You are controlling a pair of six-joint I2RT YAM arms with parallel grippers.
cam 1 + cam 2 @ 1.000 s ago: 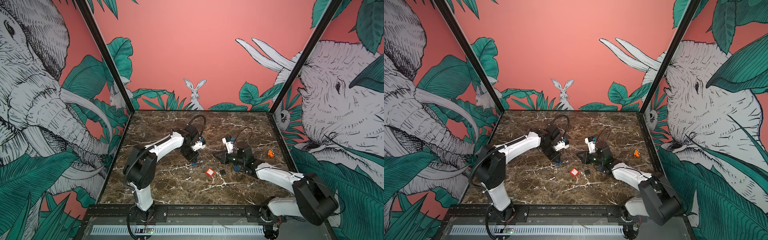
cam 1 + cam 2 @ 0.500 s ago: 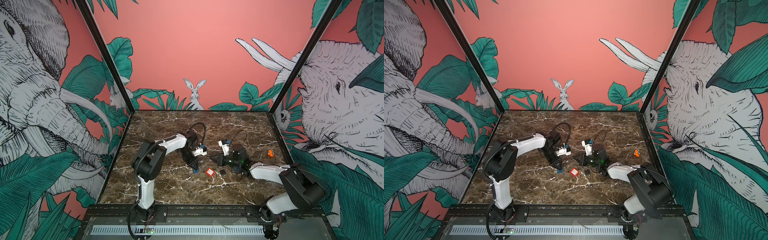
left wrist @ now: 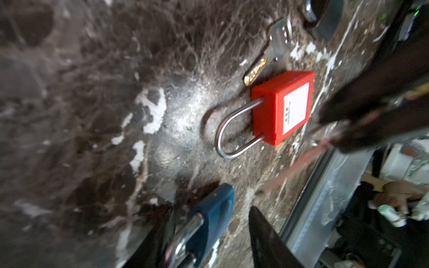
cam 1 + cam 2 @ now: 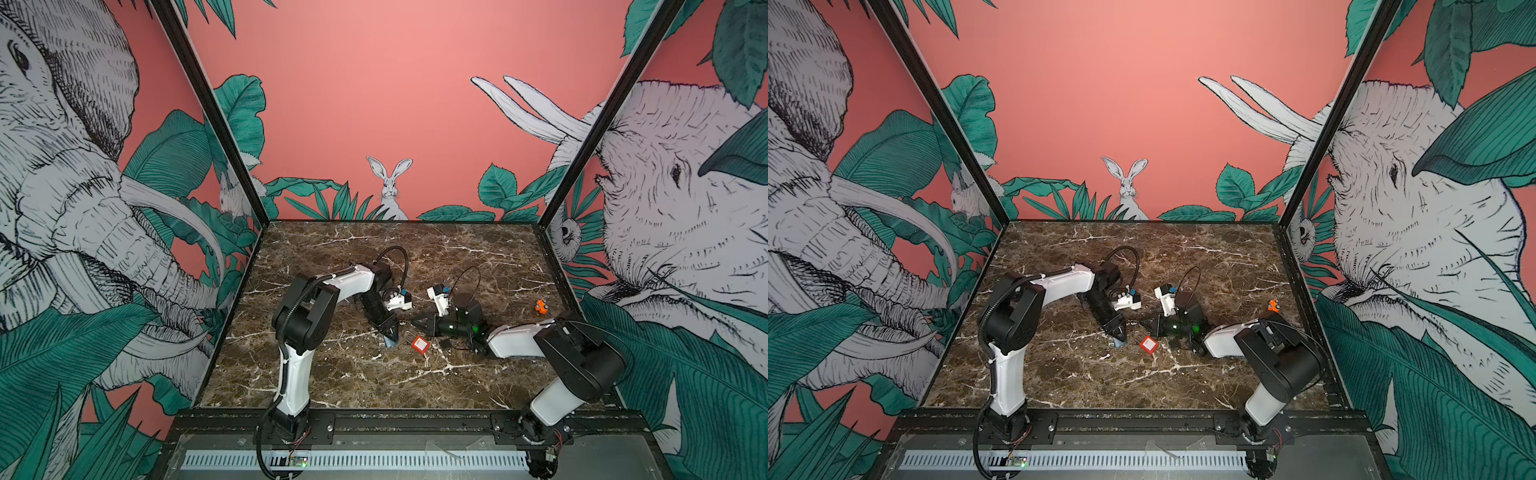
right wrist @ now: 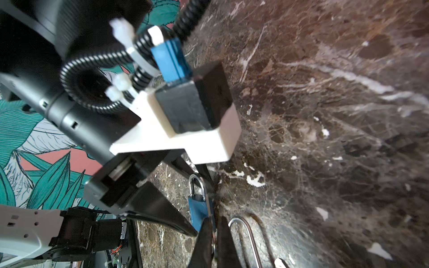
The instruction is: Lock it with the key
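The right gripper is above bare marble (image 4: 403, 328) (image 5: 226, 195) beside the blue padlock's shackle, so next it needs to move down onto that open spot and release the thin metal key.
A blue padlock (image 3: 209, 218) (image 4: 390, 341) rests on the marble between the fingers of my left gripper (image 3: 209, 229), which is open. One finger (image 3: 264, 236) stands clear of the padlock; the shackle lies close to the other. My right gripper (image 5: 214, 220) (image 4: 416, 323) is shut on a thin metal key, whose blade points at the blue padlock's (image 5: 198, 208) body. Close beside it lies a red padlock (image 3: 281, 106) (image 4: 1148, 344) with its shackle shut. A second key (image 3: 255, 72), gold with a silver head, lies on the table next to it.
A small dark object (image 4: 446, 344) lies just right of the red padlock. An orange piece (image 4: 541, 306) sits near the right wall. The two grippers are close together at the table's middle, well back from the front rail (image 3: 325, 190).
My left gripper has opened its grip on the blue padlock and come lower and nearer the front. The right gripper has shifted left toward the padlock and stays shut.
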